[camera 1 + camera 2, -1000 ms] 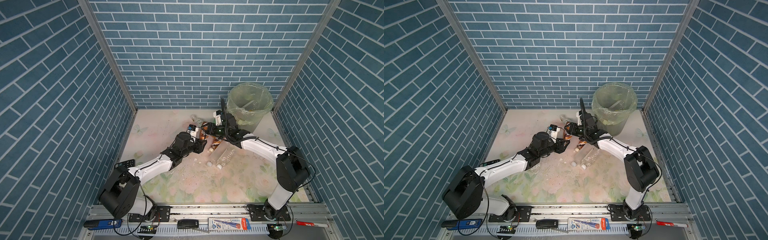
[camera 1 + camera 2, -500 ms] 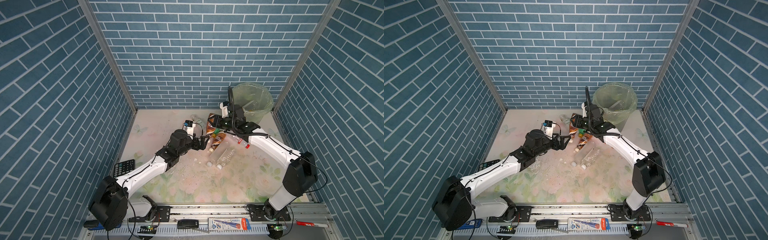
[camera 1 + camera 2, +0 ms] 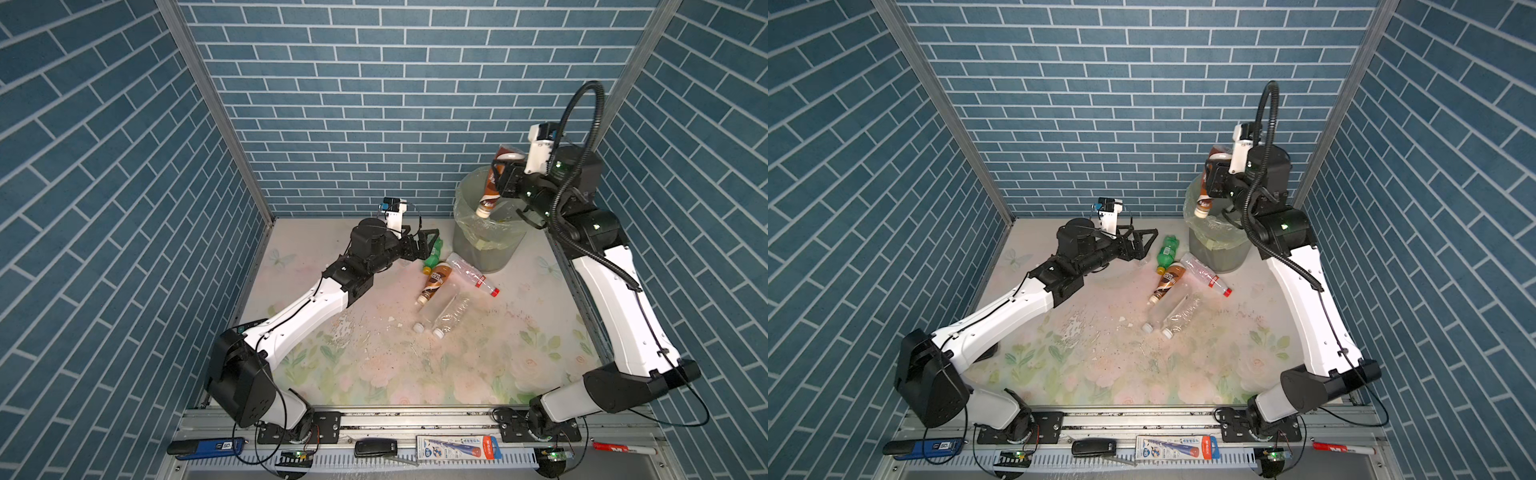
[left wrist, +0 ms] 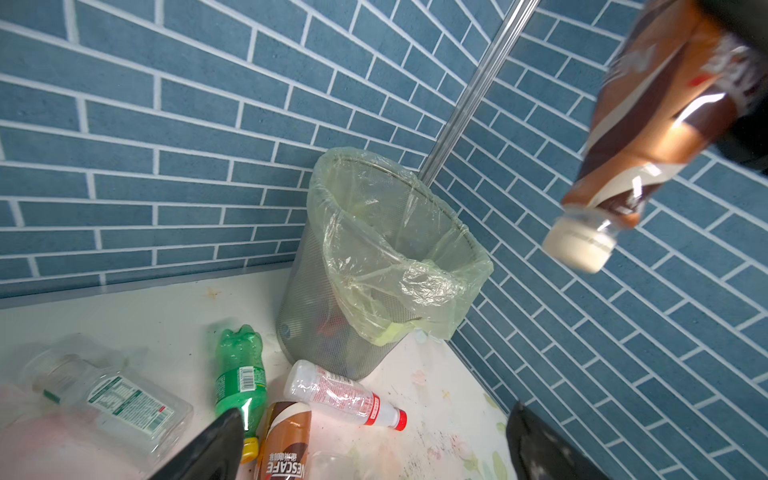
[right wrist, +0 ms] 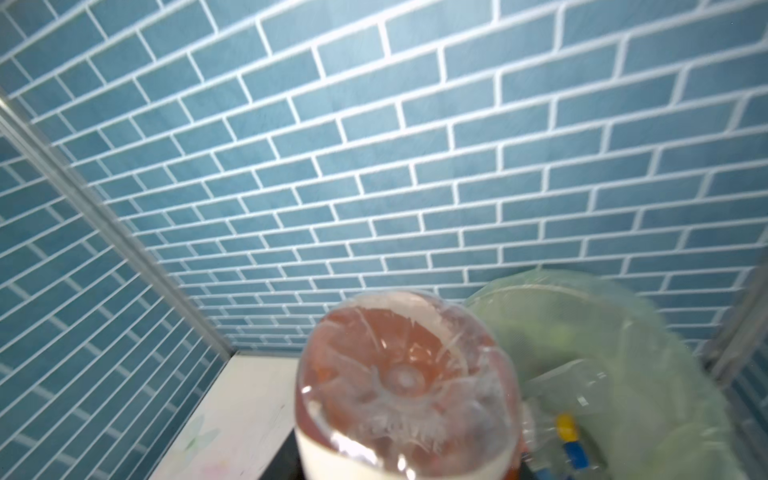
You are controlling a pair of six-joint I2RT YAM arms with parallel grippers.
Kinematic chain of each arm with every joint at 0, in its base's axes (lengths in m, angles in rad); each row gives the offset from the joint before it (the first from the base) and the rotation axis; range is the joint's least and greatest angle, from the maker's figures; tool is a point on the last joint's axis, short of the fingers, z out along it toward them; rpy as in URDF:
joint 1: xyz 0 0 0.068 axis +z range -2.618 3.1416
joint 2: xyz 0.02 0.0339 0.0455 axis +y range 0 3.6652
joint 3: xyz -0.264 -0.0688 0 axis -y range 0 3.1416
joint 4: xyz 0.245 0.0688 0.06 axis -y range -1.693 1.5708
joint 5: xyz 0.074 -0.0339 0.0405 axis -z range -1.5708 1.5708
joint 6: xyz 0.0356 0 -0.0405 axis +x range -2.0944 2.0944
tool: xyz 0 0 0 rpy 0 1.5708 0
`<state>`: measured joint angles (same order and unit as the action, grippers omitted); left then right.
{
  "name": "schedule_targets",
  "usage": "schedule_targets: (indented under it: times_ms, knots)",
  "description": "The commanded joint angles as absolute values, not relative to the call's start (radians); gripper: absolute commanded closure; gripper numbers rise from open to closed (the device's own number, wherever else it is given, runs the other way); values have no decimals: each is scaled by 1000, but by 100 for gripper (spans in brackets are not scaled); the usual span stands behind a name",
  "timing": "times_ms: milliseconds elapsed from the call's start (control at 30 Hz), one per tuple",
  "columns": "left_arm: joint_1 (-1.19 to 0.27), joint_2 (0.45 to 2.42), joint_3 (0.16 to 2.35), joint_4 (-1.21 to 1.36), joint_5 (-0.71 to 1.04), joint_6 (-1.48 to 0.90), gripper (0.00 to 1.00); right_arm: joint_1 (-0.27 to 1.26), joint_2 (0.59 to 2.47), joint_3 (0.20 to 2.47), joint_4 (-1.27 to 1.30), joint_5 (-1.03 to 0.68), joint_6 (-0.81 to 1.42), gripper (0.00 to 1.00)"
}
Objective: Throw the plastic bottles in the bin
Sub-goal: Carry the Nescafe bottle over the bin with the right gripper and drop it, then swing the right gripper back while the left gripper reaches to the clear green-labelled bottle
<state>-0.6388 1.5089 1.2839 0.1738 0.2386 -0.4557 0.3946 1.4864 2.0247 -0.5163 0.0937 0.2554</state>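
Note:
The brown bottle swings in over the bin's opening [image 5: 612,376] next and my right gripper releases it there, because the bin's lined opening still shows beside the bottle's base [image 5: 403,386].
My right gripper [image 3: 500,176] is shut on a brown bottle [image 3: 489,192], held neck-down with its white cap over the mouth of the bin [image 3: 482,249]. The right wrist view shows the bottle's base [image 5: 403,386] at the bottom middle, with the green-lined bin [image 5: 623,332] behind it. My left gripper [image 3: 427,241] hangs open and empty just above a green bottle [image 3: 432,258] on the table. Beside that lie a second brown bottle [image 3: 436,281], a clear red-capped bottle [image 3: 469,272] and two clear white-capped ones [image 3: 440,312]. A crushed clear bottle [image 4: 112,395] shows in the left wrist view.
Blue brick walls close in on three sides, and the bin stands in the back right corner. On the front rail lie a blue tool [image 3: 208,446], a black key fob [image 3: 376,446], a flat packet [image 3: 457,448] and a red marker [image 3: 619,449].
My right arm has lifted the brown bottle from the pile on the table up over the bin. My left gripper has opened wide and now hangs by the green bottle.

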Motion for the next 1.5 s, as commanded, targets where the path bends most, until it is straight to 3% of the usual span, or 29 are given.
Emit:
schedule_targets:
  times_ms: [0,167,333,367,467,500,600,1467]
  knots:
    - [-646,1566,1360,151,284,-448,1,367,1447,2103,-527,246,78,58]
    - [-649,1621,1414,135,308,-451,1,306,1437,2110,-403,301,23,58]
    - [-648,1641,1439,102,313,-432,1,217,1626,2166,-479,251,75,58]
    - [-647,1644,1442,95,313,-429,1,200,1689,2195,-527,237,100,53]
    - [-648,1648,1450,69,316,-419,1,187,1858,2359,-708,195,117,7]
    - [-648,1646,1451,62,317,-413,1,187,1899,2429,-762,184,120,1]
    - [-648,1641,1437,50,311,-403,1,189,1918,2488,-775,173,131,1]
    - [-637,1674,1417,-19,311,-421,1,200,1723,2206,-683,50,195,1]
